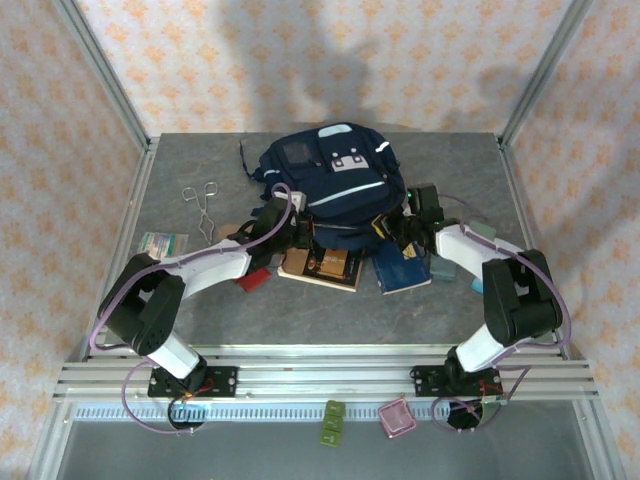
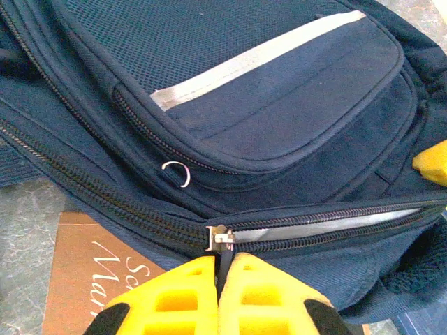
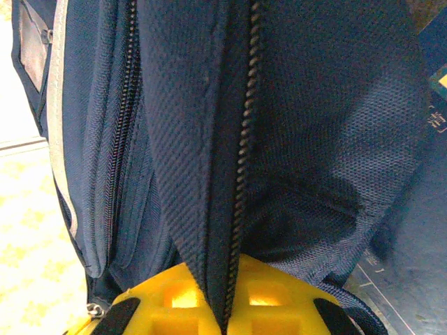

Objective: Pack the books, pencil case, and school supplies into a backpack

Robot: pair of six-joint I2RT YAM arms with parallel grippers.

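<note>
My left gripper will next pull the zipper's pull along the still-closed zipper teeth (image 2: 105, 198) toward the scissors' side to make the opening wider, and then let go of the pull.
The navy backpack (image 1: 330, 175) lies in the middle of the table with its main zipper partly open. My left gripper (image 2: 222, 269) is shut on the dark pull tab of the metal zipper slider (image 2: 223, 237) at the backpack's near left side. My right gripper (image 3: 227, 307) is shut on the backpack's fabric edge, along a row of zipper teeth (image 3: 241, 174). The tan-brown book (image 1: 320, 265) and the dark blue book (image 1: 403, 270) lie flat just in front of the backpack. The small red square item (image 1: 250, 280) lies below my left arm. The pencil case is hidden.
Metal scissors (image 1: 205, 205) and a small pale packet (image 1: 163, 242) lie on the left of the table. A green item (image 1: 333, 420) and a pink one (image 1: 397, 418) sit below the front rail. Frame posts stand at the table's far corners.
</note>
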